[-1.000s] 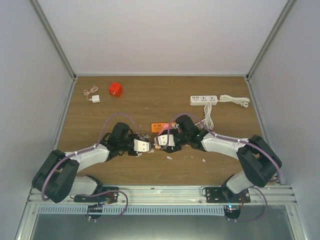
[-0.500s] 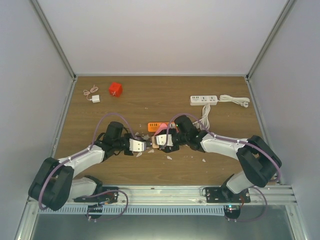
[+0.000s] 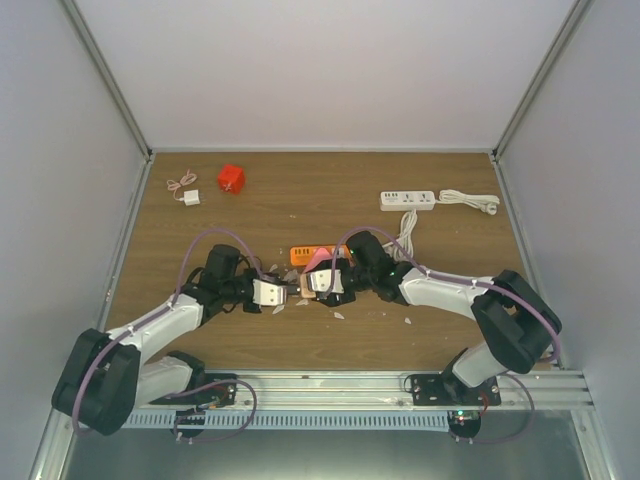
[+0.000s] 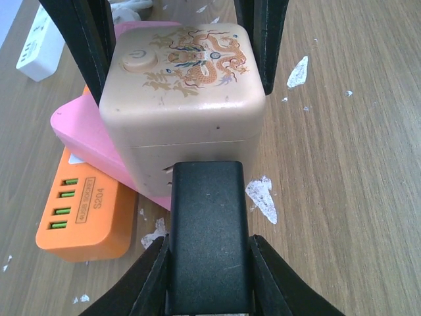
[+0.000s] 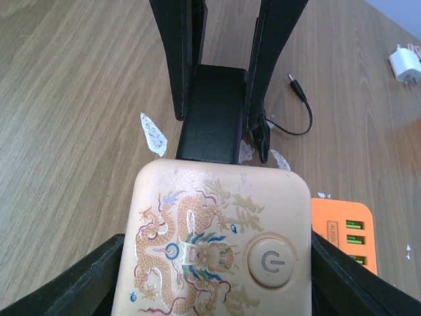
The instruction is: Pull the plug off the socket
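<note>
I will next take the black plug in my left gripper to the left in the top view, outward and down, then let it go, as the tabletop by the white charger (image 3: 185, 222) is bare.
The socket is a beige cube (image 4: 187, 85) with a dragon print and a power button, resting on a pink block (image 4: 82, 128). A black plug (image 4: 209, 230) sits against its side face. My left gripper (image 4: 209, 250) is shut on the plug from both sides. My right gripper (image 5: 217, 263) is shut on the cube (image 5: 217, 243), with the plug (image 5: 214, 112) beyond it between the left fingers. In the top view the left gripper (image 3: 282, 293) and right gripper (image 3: 310, 286) meet nose to nose at the table's middle.
An orange USB charger (image 3: 305, 255) lies just behind the grippers, also in the left wrist view (image 4: 82, 210). A white power strip (image 3: 407, 200) with cable lies back right. A red cube (image 3: 231, 178) and a white charger (image 3: 190, 197) lie back left. A thin black cable (image 5: 296, 112) trails from the plug.
Both grippers, with the plug and cube between them, have shifted slightly left. The left arm has drawn back leftward. The orange charger has slid left with them.
</note>
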